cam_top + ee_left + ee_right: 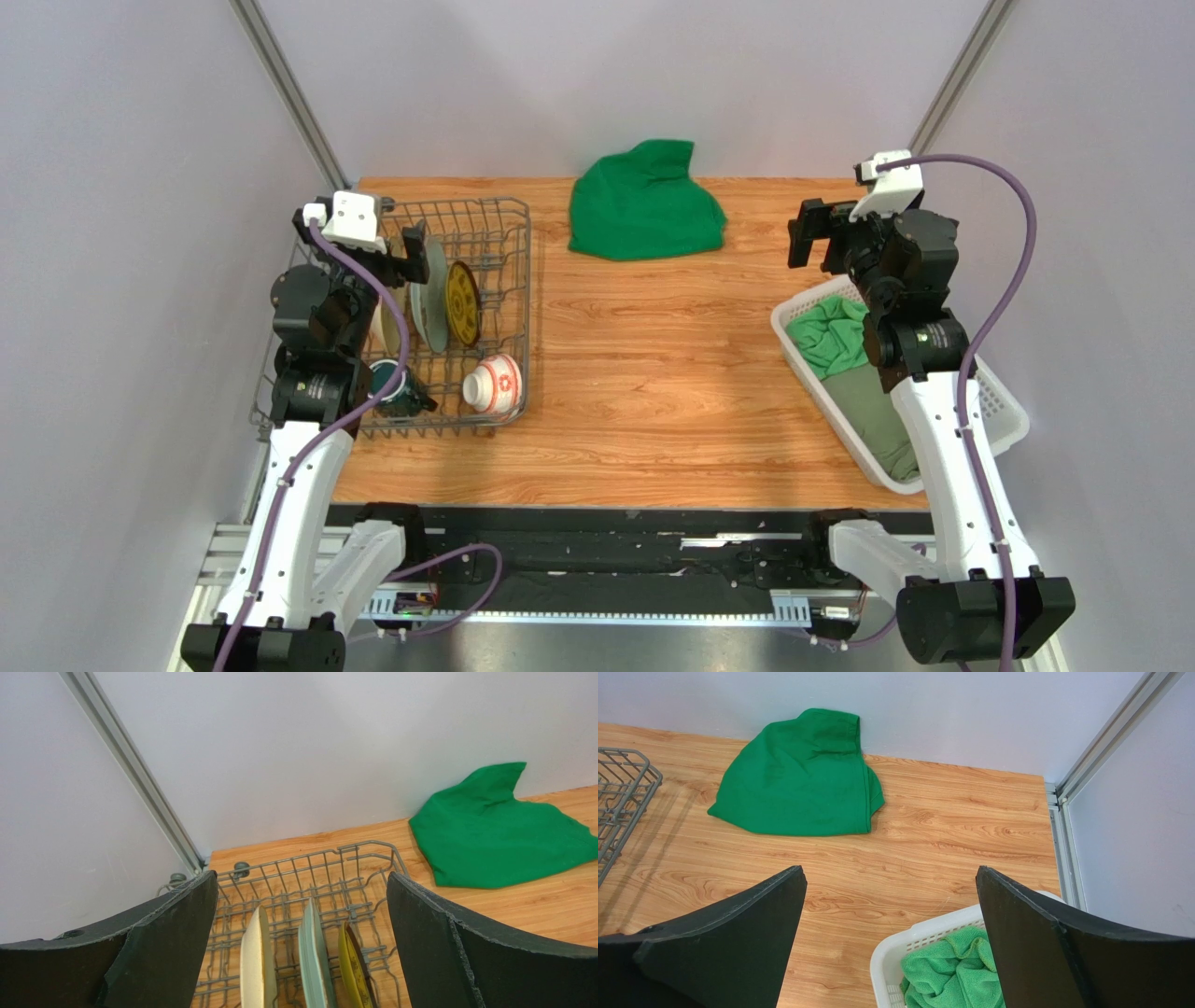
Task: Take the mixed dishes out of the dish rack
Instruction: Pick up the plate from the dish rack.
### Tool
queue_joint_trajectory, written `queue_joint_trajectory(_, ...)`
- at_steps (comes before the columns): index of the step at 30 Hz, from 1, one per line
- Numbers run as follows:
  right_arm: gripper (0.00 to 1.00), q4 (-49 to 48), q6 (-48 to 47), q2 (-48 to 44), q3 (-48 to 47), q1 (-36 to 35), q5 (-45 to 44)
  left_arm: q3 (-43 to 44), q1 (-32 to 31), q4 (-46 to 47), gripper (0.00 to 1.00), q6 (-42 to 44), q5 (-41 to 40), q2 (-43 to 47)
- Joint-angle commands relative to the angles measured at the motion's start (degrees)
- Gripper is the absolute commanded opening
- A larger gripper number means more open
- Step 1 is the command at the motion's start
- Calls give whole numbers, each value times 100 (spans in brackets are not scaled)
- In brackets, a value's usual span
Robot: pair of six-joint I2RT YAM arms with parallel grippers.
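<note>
The cream floral plate stands on edge with open space beside it, so my left gripper tips down and lowers astride that plate's upper rim (389, 325) (262, 941) next.
The dish rack (494, 224) stands at the table's left. Three plates stand on edge in it: cream floral (254, 966), pale green (314, 959) and small yellow-and-dark patterned (353, 969). At its near end lie the red-and-white bowl (493, 384) and the dark teal mug (397, 392). My left gripper (300, 876) hovers open above the plates' tops, touching none. My right gripper (891, 871) is open and empty, high over the white basket's far corner. The beige cup is hidden.
A green cloth (647, 203) lies bunched at the table's back middle. A white lattice basket (794, 347) with a green towel (952, 969) in it sits at the right edge. Grey walls and metal posts close in the back and sides.
</note>
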State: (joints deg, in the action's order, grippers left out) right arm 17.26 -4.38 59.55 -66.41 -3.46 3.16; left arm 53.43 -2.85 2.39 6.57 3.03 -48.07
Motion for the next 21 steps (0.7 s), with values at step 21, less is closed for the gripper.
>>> queue_joint_trajectory(21, 99, -302, -98, -66, 76, 4, 132, 335, 39, -555, 99, 458, -294, 52)
